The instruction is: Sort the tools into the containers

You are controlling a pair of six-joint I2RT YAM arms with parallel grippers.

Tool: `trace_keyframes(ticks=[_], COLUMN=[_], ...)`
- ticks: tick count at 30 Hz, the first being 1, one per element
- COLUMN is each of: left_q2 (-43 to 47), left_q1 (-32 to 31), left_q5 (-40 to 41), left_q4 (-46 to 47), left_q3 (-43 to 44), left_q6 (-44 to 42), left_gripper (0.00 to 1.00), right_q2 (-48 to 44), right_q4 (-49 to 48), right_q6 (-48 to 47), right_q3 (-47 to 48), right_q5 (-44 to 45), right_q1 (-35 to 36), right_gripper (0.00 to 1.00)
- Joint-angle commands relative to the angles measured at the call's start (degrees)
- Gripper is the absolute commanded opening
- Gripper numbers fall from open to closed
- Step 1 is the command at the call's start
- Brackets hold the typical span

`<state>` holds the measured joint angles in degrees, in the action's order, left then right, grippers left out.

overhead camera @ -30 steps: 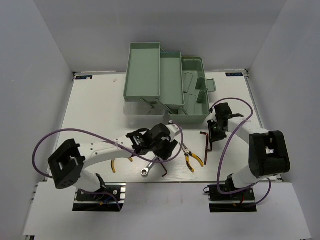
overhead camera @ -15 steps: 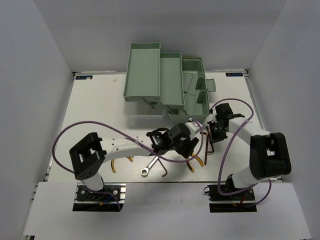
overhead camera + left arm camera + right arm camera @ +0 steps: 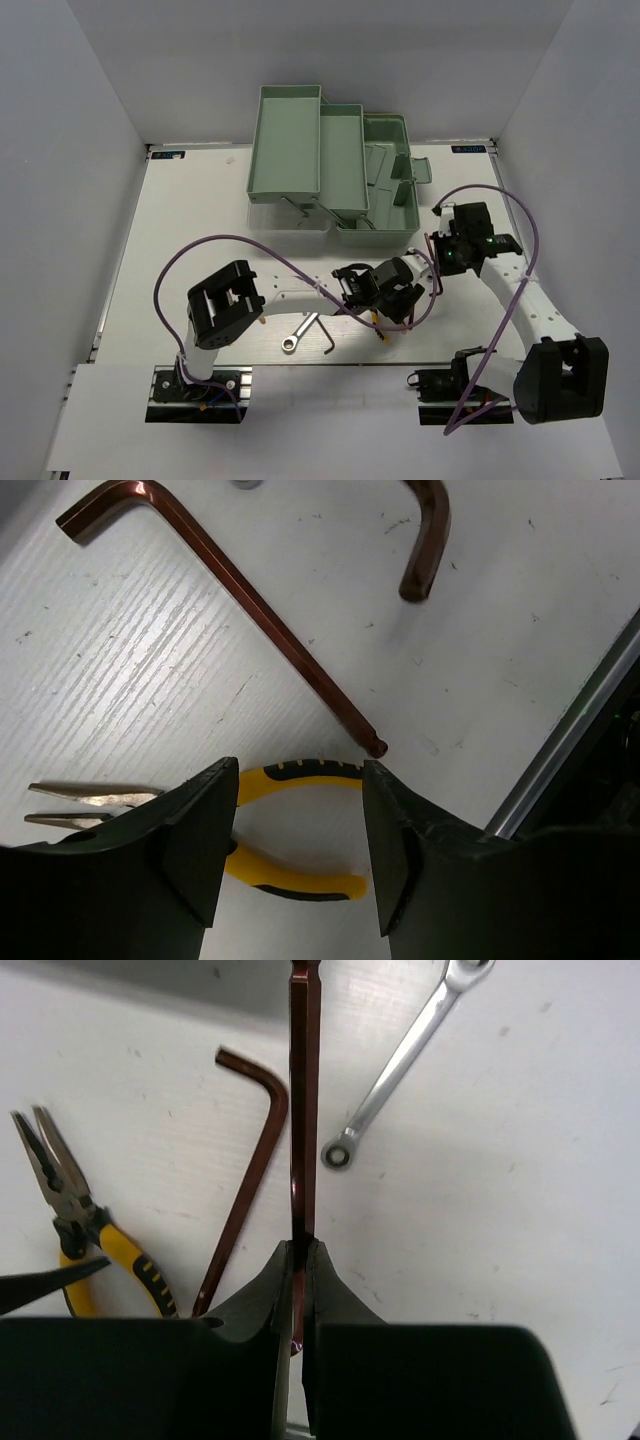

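Observation:
The robot's right gripper needs to lift the brown hex key away from the robot's base, over the mint-green toolbox's deep section beside the trays.
My right gripper is shut on a brown hex key, whose shaft sticks out past the fingertips above the table. My left gripper is open and straddles the handles of yellow-and-black pliers lying flat, without touching them. A second hex key and a silver wrench lie near the table's front edge. The mint-green toolbox stands open at the back with its trays spread.
A yellow handle tip of another pair of pliers peeks out beside the left arm. The left arm stretches low across the front of the table. The table's metal front edge runs just right of the left fingers. Purple cables loop over both arms.
The left arm has swept right from the wrench to over the pliers. The right gripper has shut on the hex key and lifted it mostly straight up, its elbow swinging outward.

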<state>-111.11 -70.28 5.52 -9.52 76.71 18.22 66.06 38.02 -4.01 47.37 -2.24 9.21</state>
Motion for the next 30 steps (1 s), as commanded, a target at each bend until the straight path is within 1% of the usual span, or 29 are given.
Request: trace_keyframes(ticks=[1,5,7,9,10,11,12,13,14,16,17,18,19,20,21,22,23,25,27,28,29,30], left_q2=[0.5,-0.2,0.5,0.5,0.5,0.5,0.5,0.5,0.5,-0.2,-0.9,-0.9,-1.4,-1.4,-1.9,-1.9,-2.4,-3.2,-4.6,-4.6,-5.6,-6.2], left_q1=[-0.2,-0.2,-0.2,-0.2,-0.2,-0.2,-0.2,-0.2,-0.2,-0.2,-0.2,-0.2,-0.2,-0.2,-0.2,-0.2,-0.2,-0.2,-0.2,-0.2,-0.2,-0.2], left_q5=[1.1,1.6,1.6,1.6,1.6,1.6,1.6,1.6,1.6,1.6,1.6,1.6,1.6,2.1,2.1,2.6,2.7,3.4,3.9,3.9,3.9,4.4], left_q4=[2.5,3.9,5.2,5.9,5.9,5.9,5.9,5.9,6.4,6.4,6.4,6.4,6.4,6.4,6.4,5.9,5.9,4.9,4.9,4.9,4.9,4.9], left_q3=[2.0,1.3,-0.4,-1.0,-1.0,-1.0,-1.0,-1.0,-1.0,-0.3,0.2,0.2,0.2,0.2,0.2,0.8,1.3,1.9,1.9,1.9,2.6,3.4], left_q6=[2.2,3.9,4.5,4.5,5.1,5.1,5.1,5.1,5.1,5.1,5.1,5.1,5.1,5.6,5.6,5.6,5.6,5.6,6.1,6.1,6.1,6.7], left_gripper=[0.63,0.62,0.62,0.62,0.62,0.62,0.62,0.62,0.62,0.62,0.62,0.62,0.62,0.62,0.62,0.62,0.62,0.62,0.62,0.62,0.60,0.59], right_q2=[0.5,4.6,6.8,10.3,11.4,14.6,15.8,17.1,21.3,24.3,27.4,30.2,33.4,34.7,38.8,40.1,41.1,42.6,40.6,38.4,35.6,34.4], right_q4=[-1.5,-2.8,-4.8,-5.6,-5.8,-7.7,-8.4,-8.8,-9.1,-9.7,-9.6,-10.2,-9.8,-9.7,-8.9,-8.2,-7.5,-6.1,-8.6,-9.8,-12.6,-13.2], right_q6=[-2.1,-1.0,-1.0,-0.1,0.3,1.0,1.3,2.3,3.3,3.4,6.8,7.5,8.1,9.6,9.7,9.7,9.3,9.3,9.3,9.9,10.1,10.7], right_q3=[6.2,13.7,16.9,19.0,22.6,23.6,24.6,28.1,29.5,35.7,38.4,39.9,41.6,46.0,47.4,48.9,52.5,53.1,50.7,47.8,45.0,42.9], right_q5=[-0.3,-3.5,-5.6,-8.7,-9.8,-11.2,-12.2,-13.2,-13.9,-17.3,-18.1,-19.0,-19.3,-19.2,-19.1,-19.0,-18.9,-19.6,-18.5,-17.5,-12.4,-9.9], right_q1=[-0.8,-1.4,-1.7,-1.8,-1.9,-1.8,-1.9,-1.7,-1.6,-1.5,-1.4,-1.4,-1.3,-1.2,-1.0,-0.9,-0.8,-1.0,-1.5,-1.5,-1.5,-1.9], right_gripper=[0.00,0.00,0.00,0.00,0.00,0.00,0.00,0.00,0.00,0.00,0.00,0.00,0.00,0.00,0.00,0.32,0.50,0.67,0.67,0.67,0.62,0.59])
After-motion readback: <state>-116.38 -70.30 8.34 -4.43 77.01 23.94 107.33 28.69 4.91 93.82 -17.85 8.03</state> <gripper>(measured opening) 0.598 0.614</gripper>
